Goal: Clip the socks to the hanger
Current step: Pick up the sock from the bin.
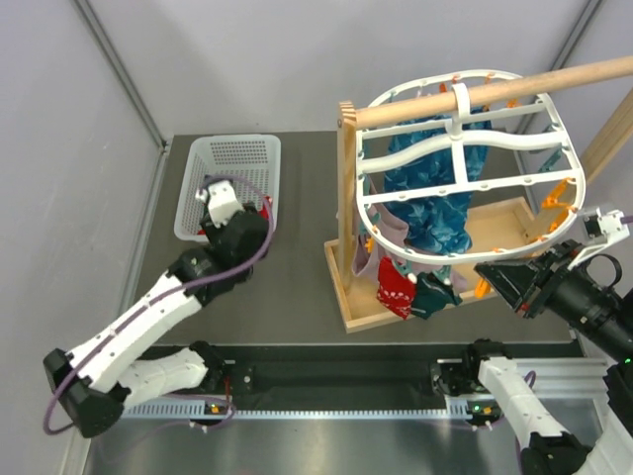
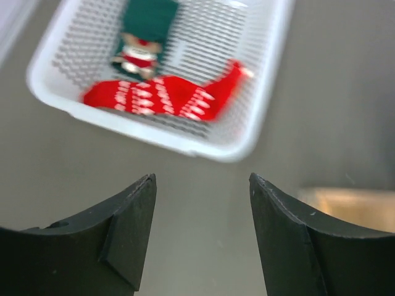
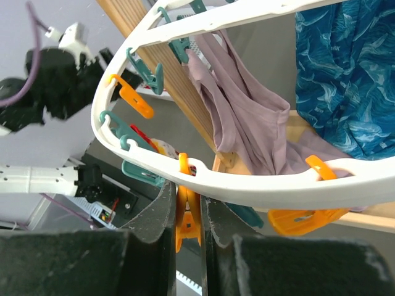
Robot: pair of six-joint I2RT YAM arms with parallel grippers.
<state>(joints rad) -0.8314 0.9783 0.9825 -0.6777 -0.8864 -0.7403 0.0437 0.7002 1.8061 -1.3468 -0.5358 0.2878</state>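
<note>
Next, my left gripper moves outward and down into the basket, onto the red sock's white-tipped end [image 2: 239,72], which lies free of the green sock.
The white oval hanger [image 1: 461,148] hangs by its hook on a wooden rod; its rim also crosses the right wrist view [image 3: 259,179]. A red sock [image 1: 396,293] and a dark green sock [image 1: 433,294] hang from its near rim. My right gripper [image 1: 499,279] [image 3: 188,194] is shut on an orange clip [image 3: 189,219] under that rim. My left gripper [image 1: 220,213] [image 2: 202,180] is open and empty above the table, just short of the white basket [image 2: 185,147]. In the basket lie a red sock [image 2: 166,98] and a green sock with a Santa figure [image 2: 145,31].
The wooden stand [image 1: 346,208] with its rod [image 1: 514,87] and tray holds the hanger. A teal-blue cloth [image 1: 435,188] [image 3: 345,74] and a mauve cloth [image 3: 241,105] hang from the frame. The white basket [image 1: 237,148] stands at the back left. Grey walls enclose the table.
</note>
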